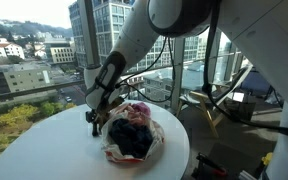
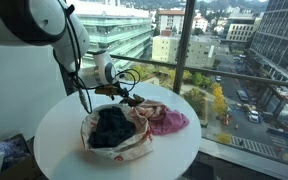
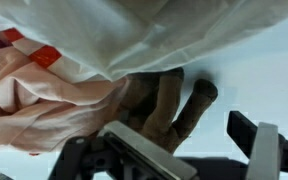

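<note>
The robot's gripper will reach away from the robot's base and the bag's edge next, then go down onto the brown plush toy (image 1: 95, 130) (image 3: 177, 116).
My gripper (image 1: 96, 120) is low over the round white table (image 1: 44, 150), at the edge of a white patterned bag (image 1: 114, 152). The bag holds a dark blue cloth (image 1: 134, 138). In the wrist view the jaws (image 3: 179, 130) are open around a brown soft thing with finger-like ends (image 3: 164, 100). This thing lies on the table under the bag's white edge (image 3: 134, 35). One jaw touches it and the other stands apart from it. In an exterior view the gripper (image 2: 124, 95) sits just behind the bag (image 2: 114, 152).
A pink cloth (image 2: 169, 120) lies beside the bag near the table's window edge. Peach cloth (image 3: 34, 100) bunches next to the brown thing. Large windows and a railing stand close behind the table (image 2: 64, 120). Cables hang from the arm.
</note>
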Controlling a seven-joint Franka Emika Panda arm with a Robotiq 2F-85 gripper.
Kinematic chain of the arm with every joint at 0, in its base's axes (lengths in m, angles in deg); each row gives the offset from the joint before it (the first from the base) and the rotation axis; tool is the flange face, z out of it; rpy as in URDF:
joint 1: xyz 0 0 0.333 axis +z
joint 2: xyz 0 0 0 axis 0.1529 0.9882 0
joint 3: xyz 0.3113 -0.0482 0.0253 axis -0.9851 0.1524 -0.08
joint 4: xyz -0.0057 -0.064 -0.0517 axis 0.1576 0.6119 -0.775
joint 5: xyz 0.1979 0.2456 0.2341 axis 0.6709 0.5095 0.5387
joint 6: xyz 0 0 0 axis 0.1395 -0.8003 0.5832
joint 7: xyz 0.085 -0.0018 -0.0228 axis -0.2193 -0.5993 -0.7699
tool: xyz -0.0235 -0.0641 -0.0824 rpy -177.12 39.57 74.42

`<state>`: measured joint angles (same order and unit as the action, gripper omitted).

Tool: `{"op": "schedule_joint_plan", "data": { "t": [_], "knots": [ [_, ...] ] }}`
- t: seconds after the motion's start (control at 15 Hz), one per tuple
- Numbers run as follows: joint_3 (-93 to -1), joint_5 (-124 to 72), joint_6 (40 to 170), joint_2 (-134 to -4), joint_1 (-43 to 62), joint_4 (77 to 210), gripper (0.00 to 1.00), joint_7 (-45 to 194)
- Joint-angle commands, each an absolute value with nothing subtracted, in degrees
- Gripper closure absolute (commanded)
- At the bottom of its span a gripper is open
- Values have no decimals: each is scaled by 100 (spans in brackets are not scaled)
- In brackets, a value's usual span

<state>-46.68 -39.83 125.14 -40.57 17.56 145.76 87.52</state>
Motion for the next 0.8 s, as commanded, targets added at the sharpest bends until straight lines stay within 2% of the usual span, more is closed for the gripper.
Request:
{"op": "schedule_joint_plan", "data": {
  "t": [0.0, 0.33, 0.4, 0.47, 0.73],
  "knots": [
    [-4411, -3628, 12709, -3312, 1932, 13724, 0, 8849],
    [-4178, -3360, 12828, -2626, 1991, 12911, 0, 8885],
    [-4131, -3342, 12822, -2529, 1994, 12784, 25, 8880],
    [-4116, -3309, 12798, -2445, 1972, 12679, 27, 8875],
    [-4085, -3146, 12762, -2270, 1921, 12519, 58, 8888]
  ]
}}
